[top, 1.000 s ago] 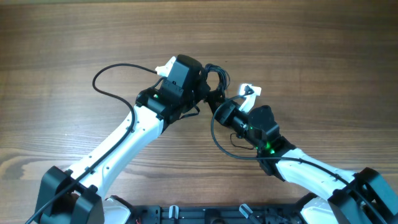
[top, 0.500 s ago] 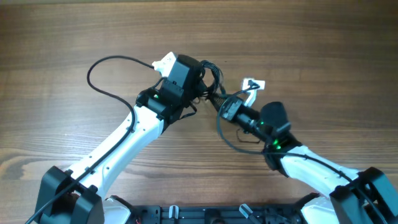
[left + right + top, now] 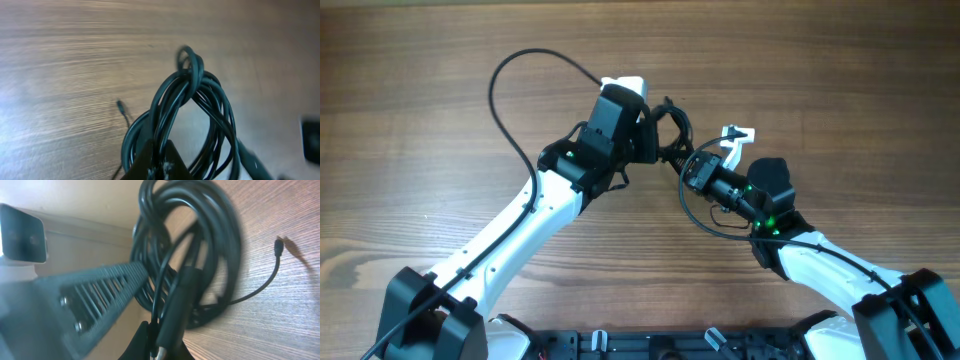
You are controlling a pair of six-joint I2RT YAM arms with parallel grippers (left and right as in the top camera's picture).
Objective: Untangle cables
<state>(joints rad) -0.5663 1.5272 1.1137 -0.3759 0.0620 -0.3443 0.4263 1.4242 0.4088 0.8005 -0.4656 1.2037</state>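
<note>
I should next pull my left gripper back over the bare tabletop between the arms, since that lies clear on its base side, and open it only after the cable bundle has dropped onto the table.
The cables are one knotted bundle of thin black loops, held in the air between my two grippers above the wooden table. My left gripper is shut on several strands at the bundle's lower part; in the left wrist view the loops rise above its jaws. A tiny plug end hangs near the table. My right gripper is shut on a strand and a thicker plug body at its jaws. The bundle fills the right wrist view, with a loose plug end trailing off.
The left arm's thick black cable loops high over the table at the back left. The right arm's own cable loops beside its wrist. The left gripper's finger is close to the right jaws. The arm bases sit at the front edge.
Both grippers have moved right and a little farther back with the bundle between them. The left arm's thick cable loop has swung up and to the right.
</note>
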